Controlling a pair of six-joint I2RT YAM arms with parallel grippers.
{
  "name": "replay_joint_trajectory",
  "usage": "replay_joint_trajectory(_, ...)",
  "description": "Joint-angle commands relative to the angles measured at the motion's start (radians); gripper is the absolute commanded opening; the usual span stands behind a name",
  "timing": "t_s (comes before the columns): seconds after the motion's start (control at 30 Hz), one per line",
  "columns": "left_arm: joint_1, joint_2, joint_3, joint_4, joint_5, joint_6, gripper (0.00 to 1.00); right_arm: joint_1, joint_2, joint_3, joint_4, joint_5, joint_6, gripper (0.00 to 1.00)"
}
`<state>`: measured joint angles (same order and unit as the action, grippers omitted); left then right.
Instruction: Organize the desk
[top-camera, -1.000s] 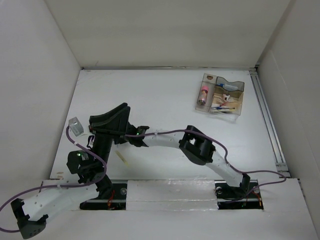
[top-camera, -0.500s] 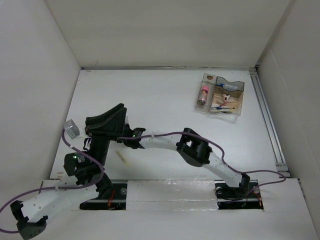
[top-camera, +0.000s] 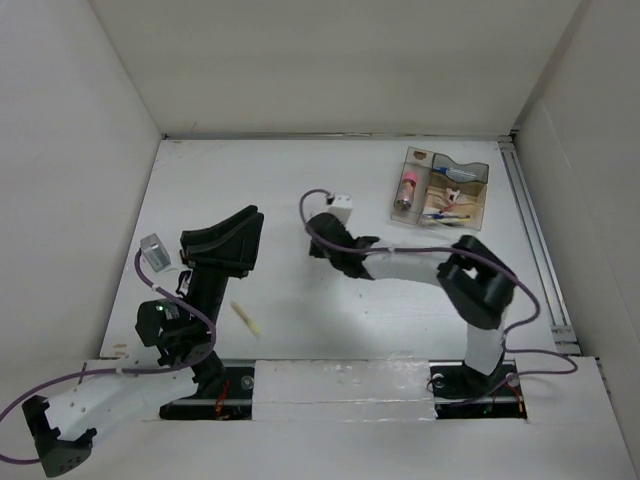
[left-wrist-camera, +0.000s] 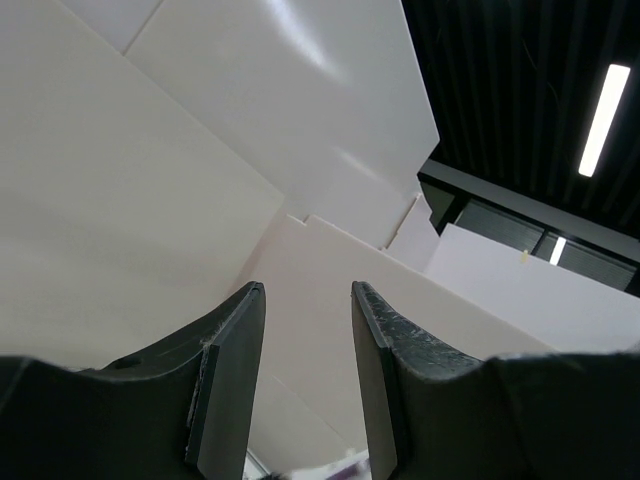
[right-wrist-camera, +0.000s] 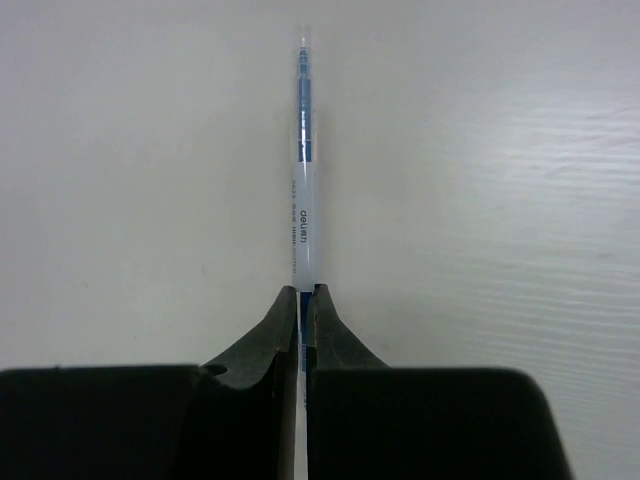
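My right gripper swings toward the right in the top view over the tray's near section next and releases the clear pen, since pens already lie inside.
In the right wrist view my right gripper is shut on a clear pen with blue ink. The pen sticks straight out ahead of the fingertips, above the white desk. Seen from the top, the right gripper hangs over the middle of the desk, and the pen cannot be made out there. My left gripper is raised at the left and tilted upward. In its wrist view the left gripper stands open with nothing between the fingers, facing the wall panels.
A clear compartment tray at the back right holds a pink tube and several pens. A small pale yellow stick lies on the desk near the left arm's base. A metal rail runs along the right edge.
The right gripper has shut and swung from beside the left gripper rightward to the middle of the desk. The left arm has barely moved.
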<state>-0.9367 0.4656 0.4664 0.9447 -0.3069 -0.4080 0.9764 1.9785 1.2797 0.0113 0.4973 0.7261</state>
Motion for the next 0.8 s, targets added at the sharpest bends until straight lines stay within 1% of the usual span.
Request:
replay_joint_trajectory(0.0, -0.007, 0.031, 0.043, 0.042, 0.022, -0.003, 0.35, -0.112, -0.245, -0.124, 0.197, 0.024, 0.155, 0.00)
replay_joint_trajectory(0.03, -0.007, 0.034, 0.044, 0.036, 0.023, -0.009, 0.35, -0.143, -0.335, -0.213, 0.237, 0.038, 0.192, 0.00)
replay_joint_trajectory(0.07, -0.007, 0.039, 0.041, 0.037, 0.028, -0.012, 0.35, -0.204, -0.378, -0.261, 0.259, 0.047, 0.223, 0.00)
replay_joint_trajectory(0.13, -0.007, 0.047, 0.040, 0.054, 0.031, -0.015, 0.35, -0.275, -0.459, -0.345, 0.298, 0.075, 0.333, 0.00)
replay_joint_trajectory(0.17, -0.007, 0.057, 0.043, 0.055, 0.031, -0.011, 0.35, -0.351, -0.539, -0.418, 0.303, 0.086, 0.373, 0.00)
replay_joint_trajectory(0.23, -0.007, 0.067, 0.046, 0.051, 0.026, -0.011, 0.35, -0.433, -0.608, -0.485, 0.315, 0.096, 0.497, 0.00)
replay_joint_trajectory(0.27, -0.007, 0.073, 0.043, 0.051, 0.029, -0.021, 0.35, -0.506, -0.663, -0.541, 0.319, 0.099, 0.539, 0.00)
replay_joint_trajectory(0.3, -0.007, 0.074, 0.040, 0.061, 0.032, -0.023, 0.35, -0.540, -0.685, -0.566, 0.323, 0.093, 0.611, 0.00)
replay_joint_trajectory(0.4, -0.007, 0.091, 0.044, 0.071, 0.042, -0.020, 0.35, -0.643, -0.727, -0.611, 0.322, 0.080, 0.715, 0.00)
replay_joint_trajectory(0.47, -0.007, 0.099, 0.046, 0.063, 0.037, -0.020, 0.35, -0.683, -0.722, -0.611, 0.305, 0.060, 0.769, 0.00)
replay_joint_trajectory(0.57, -0.007, 0.099, 0.041, 0.075, 0.046, -0.029, 0.35, -0.755, -0.692, -0.617, 0.311, -0.011, 0.864, 0.00)
replay_joint_trajectory(0.7, -0.007, 0.097, 0.049, 0.059, 0.035, -0.023, 0.35, -0.831, -0.655, -0.671, 0.403, -0.127, 0.966, 0.00)
replay_joint_trajectory(0.77, -0.007, 0.090, 0.037, 0.078, 0.040, -0.028, 0.35, -0.860, -0.636, -0.687, 0.427, -0.154, 0.987, 0.00)
